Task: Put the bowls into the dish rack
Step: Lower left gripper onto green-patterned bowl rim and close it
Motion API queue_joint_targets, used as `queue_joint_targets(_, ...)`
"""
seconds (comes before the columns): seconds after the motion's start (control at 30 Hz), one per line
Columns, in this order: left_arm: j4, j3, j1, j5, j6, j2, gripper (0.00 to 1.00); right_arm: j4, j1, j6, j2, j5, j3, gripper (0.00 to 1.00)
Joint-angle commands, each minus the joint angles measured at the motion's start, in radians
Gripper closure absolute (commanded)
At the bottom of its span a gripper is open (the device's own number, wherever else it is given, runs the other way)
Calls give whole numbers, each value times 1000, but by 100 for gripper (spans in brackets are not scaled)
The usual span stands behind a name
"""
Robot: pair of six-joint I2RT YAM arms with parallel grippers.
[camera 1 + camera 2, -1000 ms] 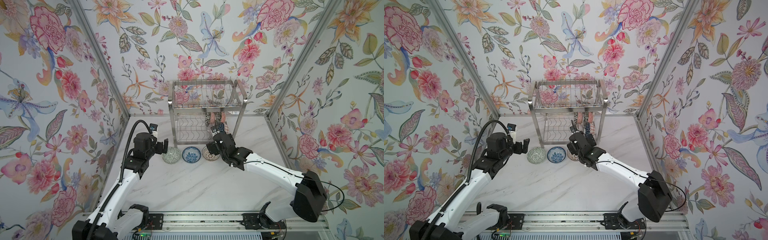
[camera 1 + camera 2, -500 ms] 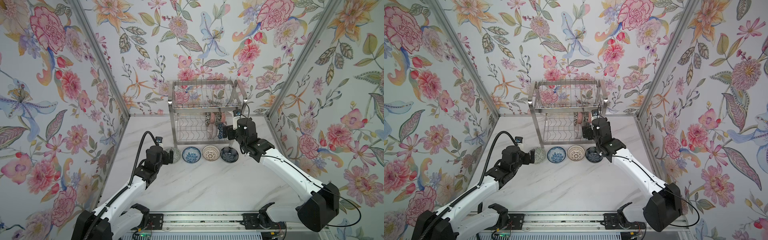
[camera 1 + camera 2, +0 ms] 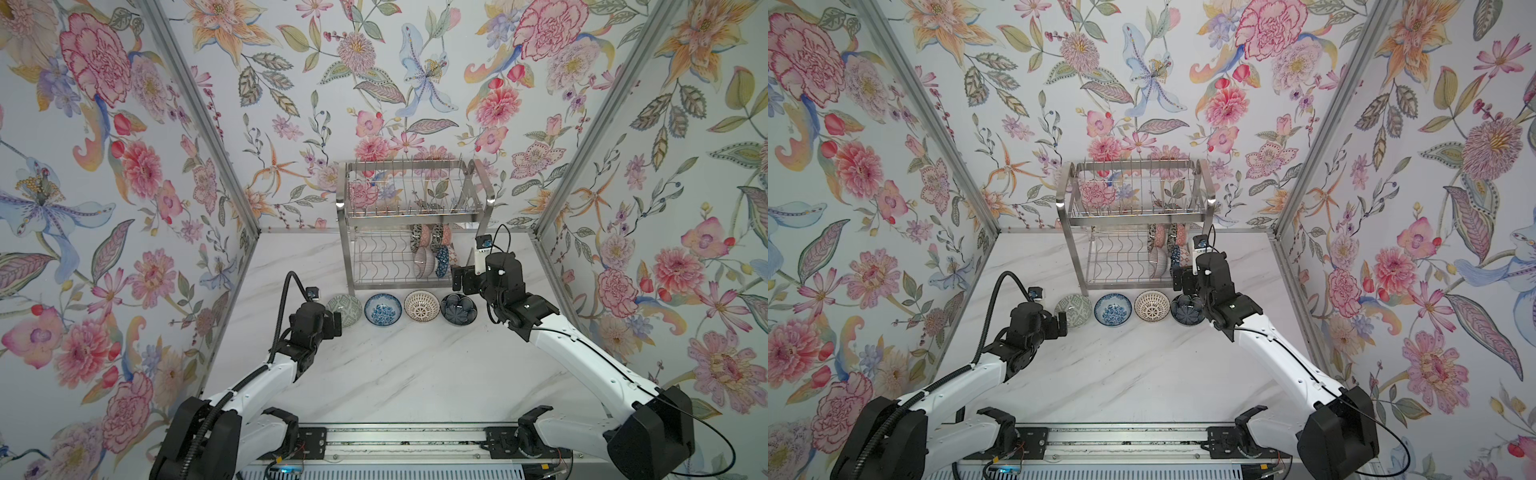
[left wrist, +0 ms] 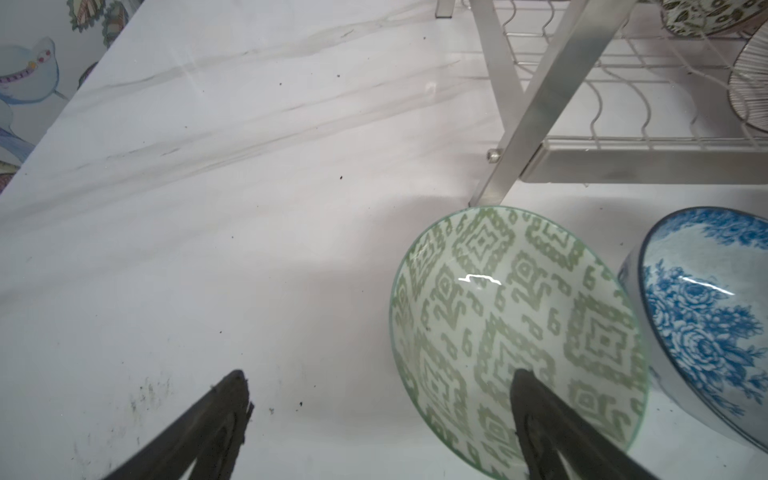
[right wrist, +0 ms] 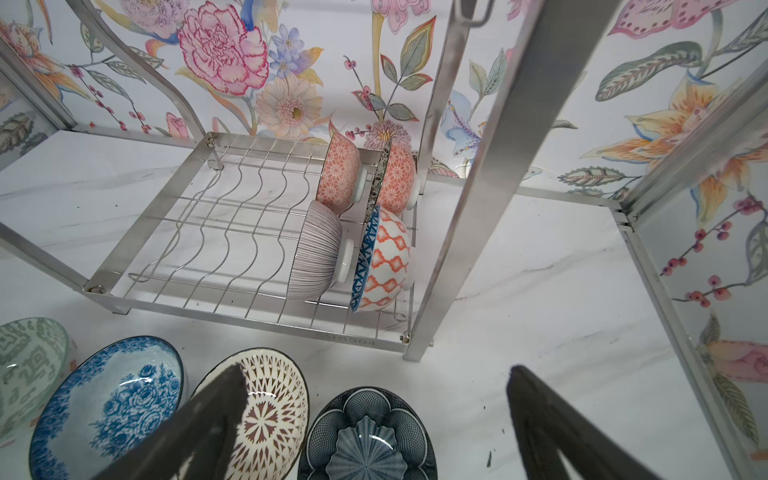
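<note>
The side of the green-patterned bowl's rim (image 4: 409,388) opposite the blue floral bowl has clear tabletop for the outer finger. My left gripper will next move down onto the rim there and close.
The dish rack (image 3: 347,249) (image 3: 1133,221) stands at the back of the table. Several bowls (image 3: 432,249) (image 5: 320,249) stand on edge at the right end of its lower tier. In front of it, a row of bowls lies on the table: green-patterned (image 3: 348,305) (image 4: 515,324), blue floral (image 3: 382,309), cream lattice (image 3: 422,305), dark blue (image 3: 457,309) (image 5: 368,436). My left gripper (image 3: 335,324) (image 4: 380,378) is open and straddles the green bowl's near rim, one finger over its inside. My right gripper (image 3: 459,280) (image 5: 376,370) hangs open above the dark blue bowl.
Floral walls close in the table on three sides. The rack's upper tier (image 3: 411,195) of upright prongs holds nothing. The rack's right front leg (image 5: 440,266) stands just beyond my right gripper. The arms' base rail (image 3: 399,440) runs along the front edge.
My right gripper left the cream bowl, swung right toward the rack's right leg and now hangs over the dark blue bowl, which was hidden before. My left gripper dropped to the green bowl's rim.
</note>
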Motion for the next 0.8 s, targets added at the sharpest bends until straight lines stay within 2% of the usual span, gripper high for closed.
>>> queue_joint_targets(0.0,83,-20,32,83,-29,50,4,13,-8,16,-28,-13,-27,1)
queue_joint_targets(0.17,115,24,53,180,-8,178,9,16,-12,18,-45,-19,-41,1)
queue_joint_targets(0.47,118,86,77,216,16,274,19,18,-14,22,-50,-20,-50,1)
queue_joint_targets(0.63,109,115,84,232,29,305,34,19,-14,24,-51,-20,-52,1)
queue_joint_targets(0.77,95,135,88,241,36,320,53,19,-14,24,-55,-19,-55,1)
